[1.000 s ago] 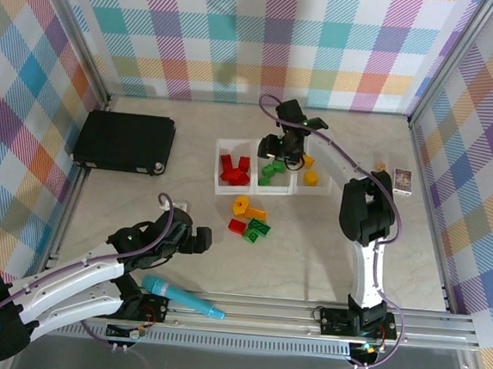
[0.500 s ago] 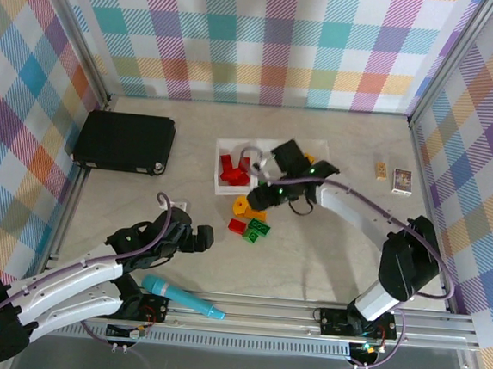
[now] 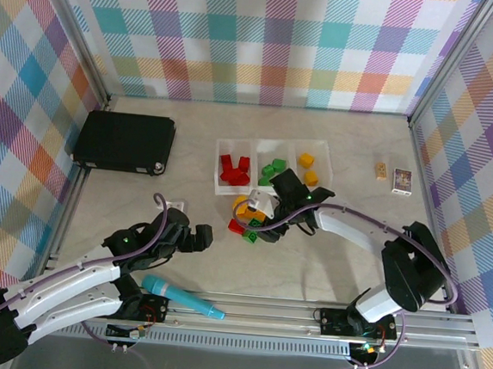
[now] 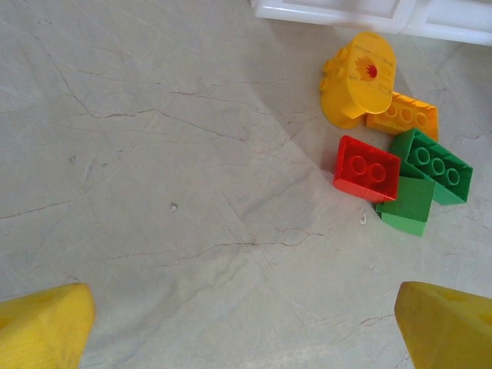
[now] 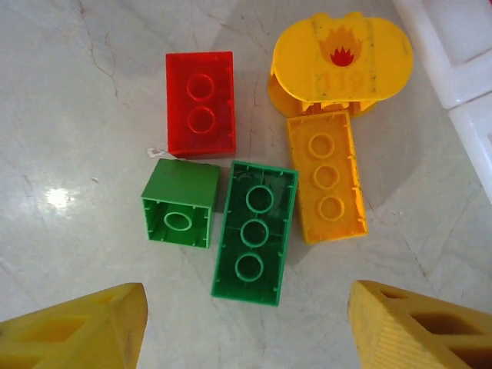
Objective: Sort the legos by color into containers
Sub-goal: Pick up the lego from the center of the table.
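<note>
The right gripper lowers its open fingers astride the long dark green brick's loose end [image 5: 248, 273] next, which lies below it, sticking out past the orange and light green bricks.
Three joined white containers [image 3: 271, 145] hold red legos [image 3: 233, 169], green legos [image 3: 274, 170] and orange legos [image 3: 307, 168]. Loose on the table lie a red brick [image 5: 201, 103], a round yellow piece [image 5: 342, 65], an orange brick [image 5: 326, 175], a long dark green brick [image 5: 254, 232] upside down and a small light green brick [image 5: 179, 203]. My right gripper [image 5: 246, 323] hovers open just above this pile [image 3: 247, 223], nothing between its fingers. My left gripper [image 4: 246, 330] is open over bare table, with the same pile [image 4: 384, 154] ahead to its right.
A flat black case [image 3: 125, 142] lies at the back left. A teal marker [image 3: 180, 297] rests near the front edge by the left arm. Two small printed cards [image 3: 402, 181] sit at the right.
My right gripper has come back from over the middle bin toward me and now hangs over the loose pile. The left arm has hardly moved.
</note>
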`<state>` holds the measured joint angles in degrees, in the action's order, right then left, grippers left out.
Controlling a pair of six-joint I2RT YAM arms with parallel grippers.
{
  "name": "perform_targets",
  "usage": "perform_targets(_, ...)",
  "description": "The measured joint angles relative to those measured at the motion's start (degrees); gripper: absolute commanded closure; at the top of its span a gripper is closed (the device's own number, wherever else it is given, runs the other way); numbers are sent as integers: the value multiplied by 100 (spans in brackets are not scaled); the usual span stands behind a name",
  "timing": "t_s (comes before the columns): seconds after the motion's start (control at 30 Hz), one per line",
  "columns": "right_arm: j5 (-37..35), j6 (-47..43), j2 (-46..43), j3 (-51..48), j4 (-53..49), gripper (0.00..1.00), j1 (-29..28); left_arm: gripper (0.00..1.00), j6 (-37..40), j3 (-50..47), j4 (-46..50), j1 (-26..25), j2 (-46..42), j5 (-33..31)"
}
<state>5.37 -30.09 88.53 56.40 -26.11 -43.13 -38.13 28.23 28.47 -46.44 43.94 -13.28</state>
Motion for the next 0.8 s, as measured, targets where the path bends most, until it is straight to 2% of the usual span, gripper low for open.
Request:
perform_targets(0.53, -302, -304, 949, -31, 140, 39, -61, 0, -282, -179, 234, 0, -398, -144)
perform_targets(0.8, -605, -247, 1163, 186, 122, 52, -61, 0, -302, -179, 304, 0, -428, -186)
